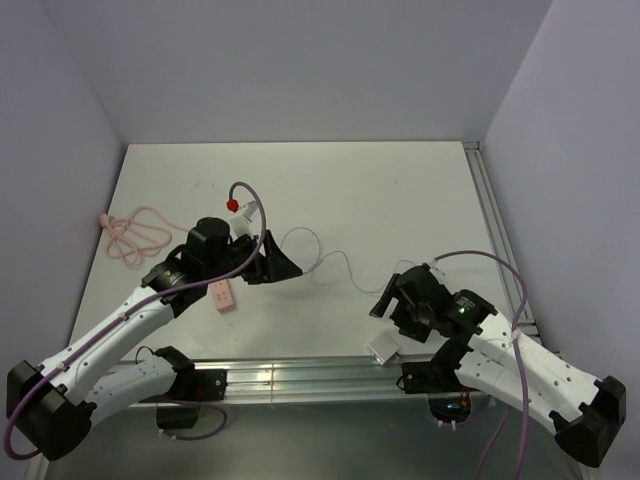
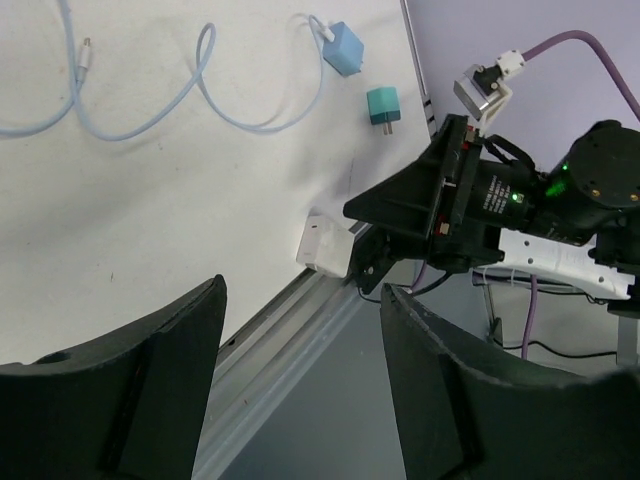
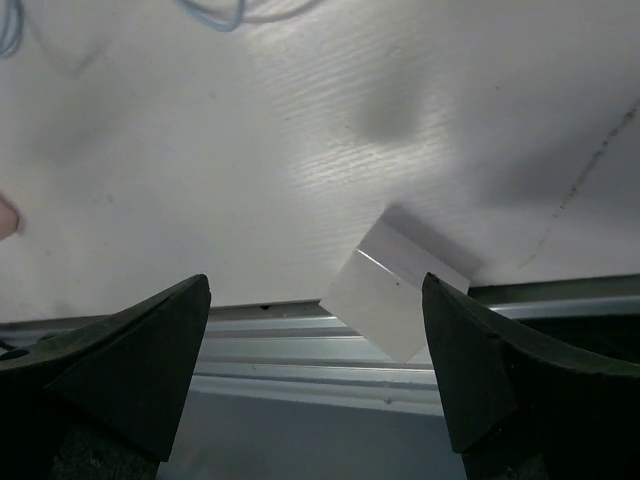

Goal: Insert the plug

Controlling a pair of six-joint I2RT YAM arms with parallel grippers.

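Note:
My right gripper turns in line with the sides of the white block [image 1: 383, 347] [image 3: 393, 292] next and lowers around them, since the block lies at an angle to my open fingers.
The thin pale wire [image 1: 340, 256] loops across the table between my two grippers. In the left wrist view the wire [image 2: 205, 60] ends in a tiny pale plug head [image 2: 88, 58] lying on the table at the upper left. The pink socket strip [image 1: 225, 295] lies under my left arm, and its edge shows in the right wrist view [image 3: 6, 215]. My left gripper [image 1: 288, 268] is open and empty above the table [image 2: 300, 390]. My right gripper [image 1: 382, 300] is open and empty [image 3: 315, 370], just above a white block.
A white block [image 1: 385, 348] lies at the table's front edge, partly over the metal rail [image 3: 400, 290]. A blue charger cube [image 2: 345, 48] and a teal adapter [image 2: 382, 105] lie beside my right gripper. The pink cord [image 1: 135, 235] coils at the left.

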